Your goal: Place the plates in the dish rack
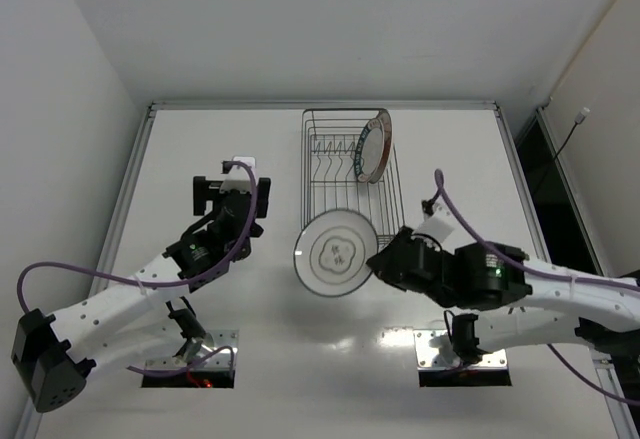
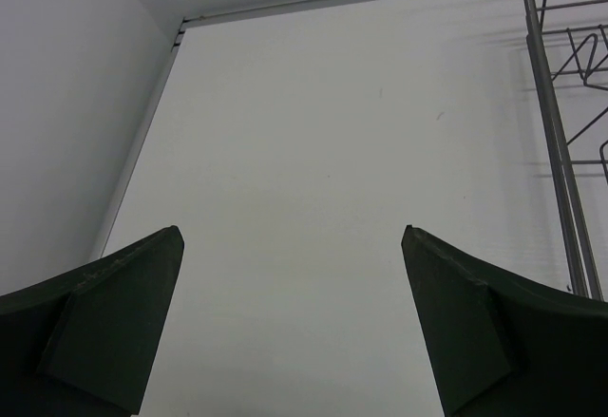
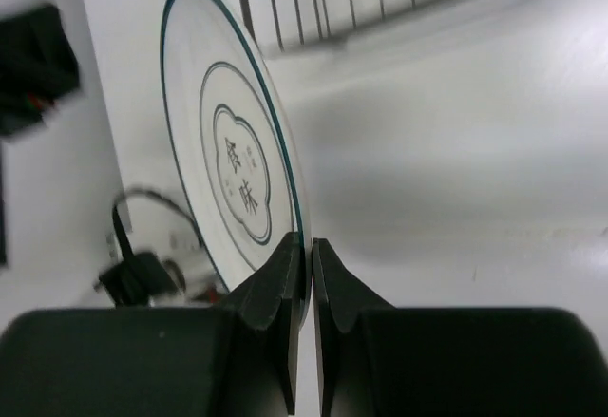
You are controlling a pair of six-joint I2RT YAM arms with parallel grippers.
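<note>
My right gripper swings outward next, turns the plate upright and lowers it for release into the slots in the dish rack's wires beside the standing plate, which show empty.
My right gripper is shut on the rim of a white plate with a thin dark rim ring and a centre motif. It holds the plate tilted in the air at the near end of the dish rack. In the right wrist view the plate stands on edge, pinched between my fingers. Two more plates, one behind the other, stand upright among the tines at the rack's far right. My left gripper is open and empty, left of the rack, over bare table.
The rack's wire side shows at the right edge of the left wrist view. A raised rail borders the table's far edge. White walls stand close on the left and right. Two mounting plates sit at the near edge.
</note>
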